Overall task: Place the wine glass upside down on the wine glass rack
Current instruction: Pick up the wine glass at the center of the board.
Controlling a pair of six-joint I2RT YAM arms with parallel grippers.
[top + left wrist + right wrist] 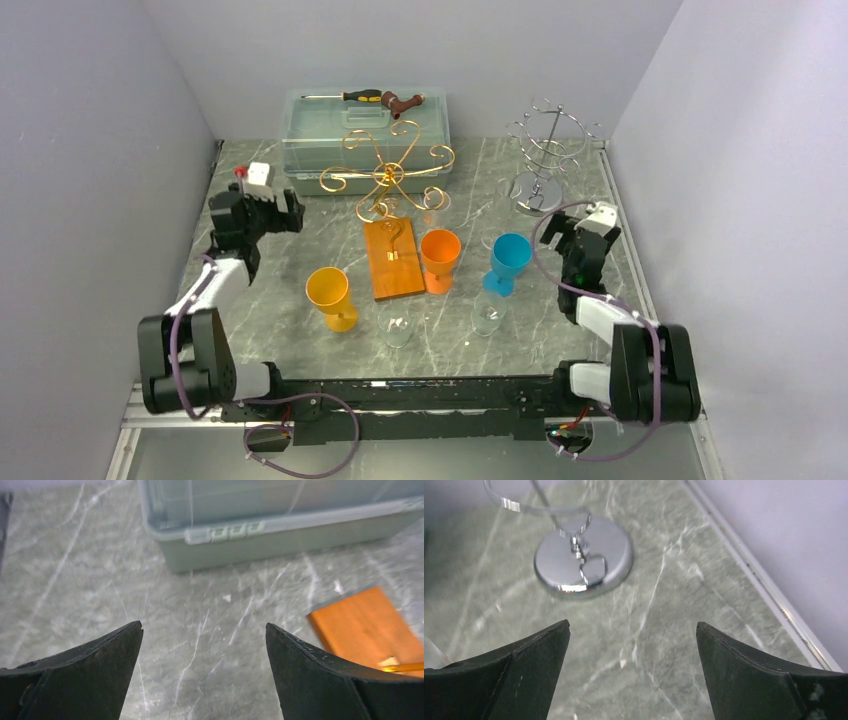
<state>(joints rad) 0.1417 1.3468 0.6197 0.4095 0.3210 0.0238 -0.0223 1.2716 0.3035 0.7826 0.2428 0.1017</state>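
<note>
I will next swing my right gripper back and across onto the rim of the clear glass nearest the yellow [330,293] one, to the gripper's left in the top view.
Several wine glasses stand upright mid-table: yellow [330,293], orange [440,255], blue [510,257], and two clear ones [397,326] [488,314]. A gold wire rack [390,178] rises from an orange wooden base [394,258] [365,625] behind them. A silver wire rack [548,145] stands at the back right, and its round chrome foot [583,557] lies just ahead of my right gripper [553,228] [633,626]. That gripper is open and holds nothing. My left gripper [292,212] [204,627] is open too, over bare marble left of the wooden base.
A translucent lidded plastic box [365,135] [280,525] sits at the back with a screwdriver [365,97] on its lid. Grey walls close in on both sides. A metal rail [769,595] runs along the table's right edge.
</note>
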